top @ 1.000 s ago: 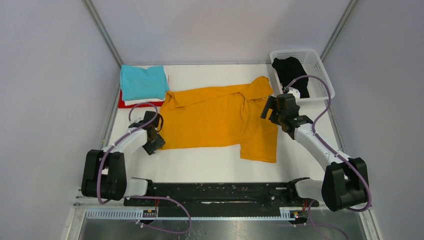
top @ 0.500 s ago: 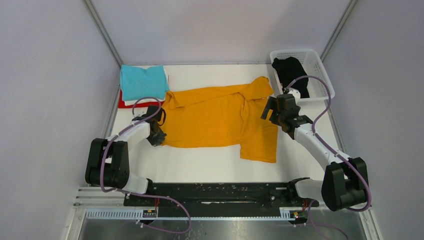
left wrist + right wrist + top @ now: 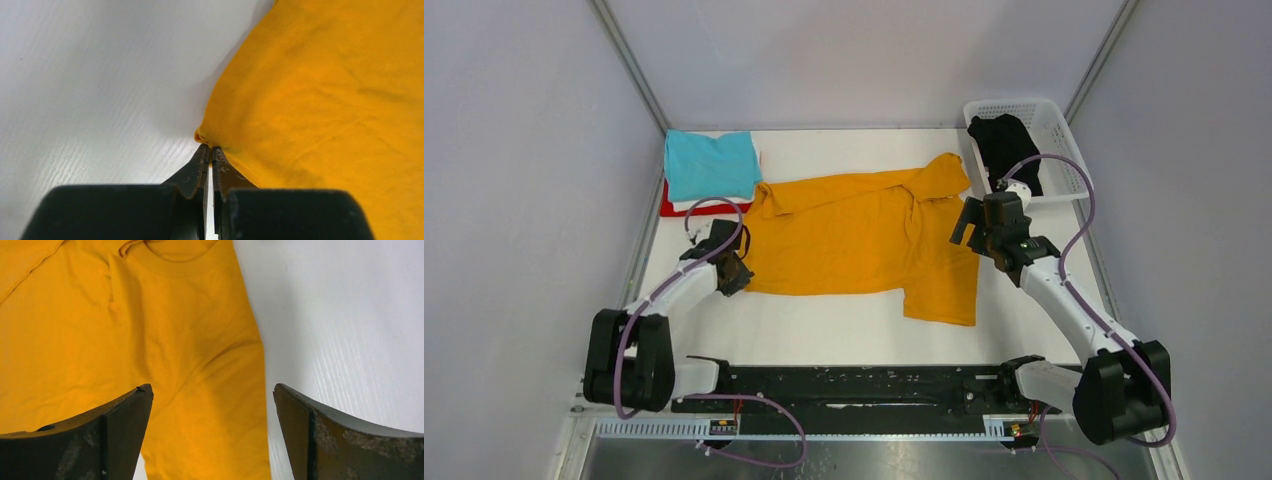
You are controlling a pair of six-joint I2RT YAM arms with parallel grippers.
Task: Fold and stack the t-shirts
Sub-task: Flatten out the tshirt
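Note:
My right gripper moves back and down onto the outer corner of the near sleeve (image 3: 971,321) next, since my left gripper already pinches the shirt's opposite end.
The large mustard-orange t-shirt (image 3: 854,235) lies spread on the white table, collar to the right. My left gripper (image 3: 737,275) is shut on its lower left corner, pinched at the jaw tips in the left wrist view (image 3: 210,147). My right gripper (image 3: 972,222) is open and empty above the shirt's right edge near the collar; its wrist view shows the orange cloth (image 3: 150,340) between its fingers (image 3: 125,410). A teal t-shirt (image 3: 712,165) lies folded on a white one and a red one (image 3: 686,208) at the back left. A black t-shirt (image 3: 1006,150) sits in the basket.
A white plastic lattice basket (image 3: 1056,128) stands at the back right corner. Grey walls close in the table on three sides. A black rail (image 3: 864,385) carries both arm bases along the near edge. Bare table shows in front of the orange shirt.
My left gripper moved right to the shirt's lower left corner and closed on it. My right gripper shifted slightly right and stayed open.

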